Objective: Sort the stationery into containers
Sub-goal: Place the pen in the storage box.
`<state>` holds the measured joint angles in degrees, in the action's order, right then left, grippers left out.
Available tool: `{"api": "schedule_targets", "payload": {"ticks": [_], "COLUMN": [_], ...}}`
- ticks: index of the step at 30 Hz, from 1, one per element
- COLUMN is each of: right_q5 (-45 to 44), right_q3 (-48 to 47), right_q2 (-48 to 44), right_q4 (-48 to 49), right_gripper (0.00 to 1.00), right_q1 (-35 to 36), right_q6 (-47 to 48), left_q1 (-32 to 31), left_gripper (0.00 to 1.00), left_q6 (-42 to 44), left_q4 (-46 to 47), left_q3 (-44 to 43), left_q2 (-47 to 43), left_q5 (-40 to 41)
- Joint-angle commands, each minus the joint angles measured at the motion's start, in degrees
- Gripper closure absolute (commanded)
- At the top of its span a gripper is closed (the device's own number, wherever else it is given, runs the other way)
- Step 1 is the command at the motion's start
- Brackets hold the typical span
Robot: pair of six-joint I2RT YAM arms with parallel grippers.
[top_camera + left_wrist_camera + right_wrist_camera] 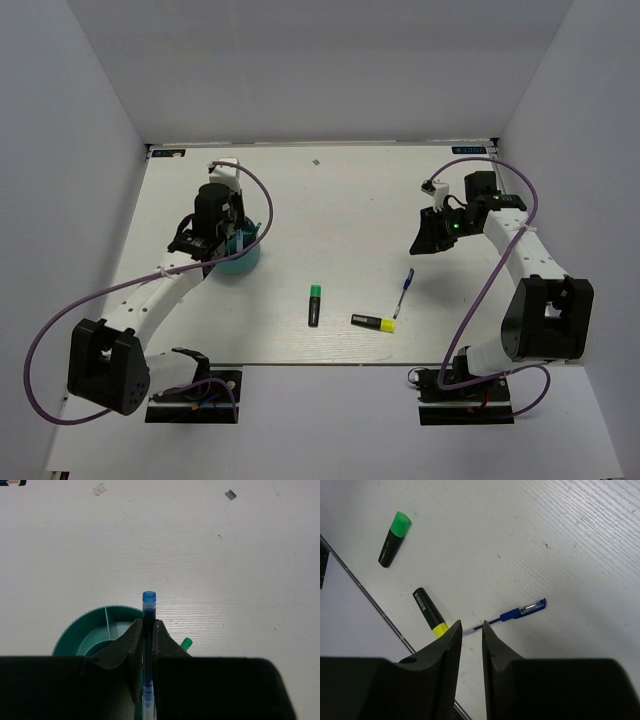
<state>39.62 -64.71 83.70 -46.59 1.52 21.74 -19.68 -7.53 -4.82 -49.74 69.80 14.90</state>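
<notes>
The robot's left hand next has to lower the pen into the section by the mint-green stub.
The round teal organiser [246, 262] with inner dividers [82, 632] stands at the left of the table. My left gripper [222, 238] hangs right over it, shut on a dark pen with a blue end [149, 607] that sticks out past the fingertips. A mint-green stub [186, 643] pokes out beside the organiser. Lying on the table in the middle are a green-black highlighter [314, 304], a yellow-black highlighter [373, 322] and a slim blue pen [405, 290]. My right gripper [470, 628] is open above the slim blue pen [512, 614], holding nothing.
The table's near edge [365, 597] runs close in front of both highlighters. A small grey scrap [316, 160] lies near the back wall. White walls enclose the table on three sides.
</notes>
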Motion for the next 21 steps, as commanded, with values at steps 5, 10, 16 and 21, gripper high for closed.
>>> {"api": "schedule_targets", "payload": {"ticks": [5,10,16,21], "right_q5": [1.78,1.96,2.22,2.48], "right_q3": [0.28,0.20,-0.07,0.11], "right_q2": [0.58,1.02,1.38,1.46], "right_q4": [-0.96,-1.14,-1.57,-1.49], "right_gripper": [0.74,0.74,0.74,0.74], "right_q1": [-0.20,-0.20,-0.20,-0.20], "right_q6": [1.47,1.82,2.08,2.17], "left_q1": [1.22,1.14,1.14,1.23], "left_gripper": [1.00,1.00,1.00,1.00], "left_q6": [-0.56,0.93,4.63,7.09], "left_q4": [6.66,10.18,15.09,17.30], "left_q3": [2.27,5.17,9.03,11.77], "left_q2": [0.95,0.95,0.25,-1.42], "left_q5": [-4.87,-7.33,-10.49,-13.49]}}
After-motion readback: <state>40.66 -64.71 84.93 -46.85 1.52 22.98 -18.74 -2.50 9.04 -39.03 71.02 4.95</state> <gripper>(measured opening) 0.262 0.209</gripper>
